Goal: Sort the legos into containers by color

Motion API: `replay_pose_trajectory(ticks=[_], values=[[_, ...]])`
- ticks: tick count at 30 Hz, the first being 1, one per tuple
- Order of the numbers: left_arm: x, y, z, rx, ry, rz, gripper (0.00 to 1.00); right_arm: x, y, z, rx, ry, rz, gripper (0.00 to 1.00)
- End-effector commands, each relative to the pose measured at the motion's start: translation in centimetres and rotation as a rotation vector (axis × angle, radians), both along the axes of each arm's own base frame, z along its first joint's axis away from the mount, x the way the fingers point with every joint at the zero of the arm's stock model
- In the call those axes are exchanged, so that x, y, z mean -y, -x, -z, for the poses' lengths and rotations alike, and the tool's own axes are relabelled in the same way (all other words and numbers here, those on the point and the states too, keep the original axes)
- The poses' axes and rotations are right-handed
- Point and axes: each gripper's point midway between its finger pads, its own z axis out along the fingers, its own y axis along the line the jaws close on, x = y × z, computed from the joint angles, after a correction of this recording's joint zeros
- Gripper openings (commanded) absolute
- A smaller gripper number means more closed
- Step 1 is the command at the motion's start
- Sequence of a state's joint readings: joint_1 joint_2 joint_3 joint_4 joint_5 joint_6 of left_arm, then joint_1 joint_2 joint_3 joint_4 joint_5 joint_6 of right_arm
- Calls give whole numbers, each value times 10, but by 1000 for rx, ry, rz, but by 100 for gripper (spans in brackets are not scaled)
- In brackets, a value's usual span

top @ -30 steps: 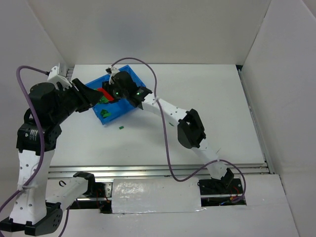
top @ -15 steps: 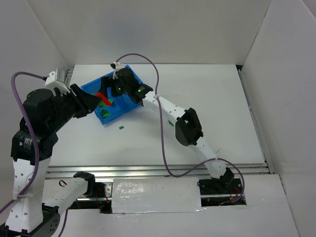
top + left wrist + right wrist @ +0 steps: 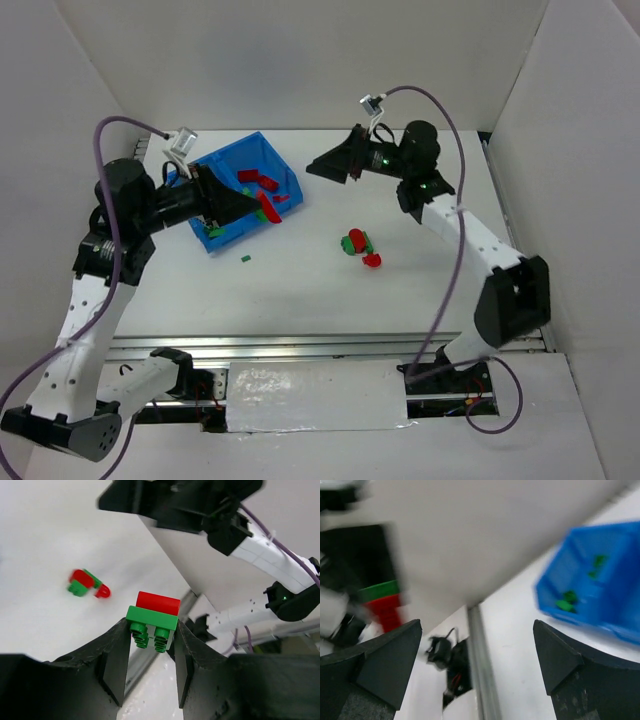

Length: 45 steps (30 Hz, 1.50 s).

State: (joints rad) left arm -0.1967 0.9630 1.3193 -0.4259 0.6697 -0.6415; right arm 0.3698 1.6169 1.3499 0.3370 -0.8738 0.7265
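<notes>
Next, my left gripper turns downward and lowers over the bin's near compartment (image 3: 212, 229) to release the green half, since green legos lie in that compartment.
My left gripper (image 3: 262, 207) is shut on a joined red-and-green lego pair (image 3: 154, 615), held in the air by the near right edge of the blue bin (image 3: 288, 172). The jaws pinch the green half, with the red half (image 3: 269, 208) sticking out beyond them. Red legos (image 3: 258, 180) lie in the bin's far compartment and green ones (image 3: 213, 230) in the near one. Loose legos (image 3: 355, 242) (image 3: 85, 581) lie on the table right of the bin. My right gripper (image 3: 322, 168) hangs open and empty right of the bin, which shows blurred in the right wrist view (image 3: 615, 545).
One small green piece (image 3: 245, 258) lies on the table in front of the bin. A red piece (image 3: 371, 260) sits just near the loose cluster. White walls close the table at the back and both sides. A metal rail (image 3: 330, 345) runs along the near edge.
The right gripper opened, let go over the bin and swung away to the right. The left gripper moved right with the lego pair. The loose legos on the table came into view.
</notes>
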Motion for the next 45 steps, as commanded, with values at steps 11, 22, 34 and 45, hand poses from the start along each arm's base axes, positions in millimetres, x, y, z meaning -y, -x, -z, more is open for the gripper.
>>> replay_pose_trajectory(ticks=[11,22,34,45], values=[[37,9,-13,106,110,344,0,-26,154,-67,239,-55,-336,100],[41,12,-14,120,152,367,0,-43,148,-55,225,-17,-319,81],[34,-2,2,79,80,261,0,-28,133,-48,227,-35,-295,0],[-60,-80,72,-195,-130,-357,0,-18,-15,34,27,194,96,0]])
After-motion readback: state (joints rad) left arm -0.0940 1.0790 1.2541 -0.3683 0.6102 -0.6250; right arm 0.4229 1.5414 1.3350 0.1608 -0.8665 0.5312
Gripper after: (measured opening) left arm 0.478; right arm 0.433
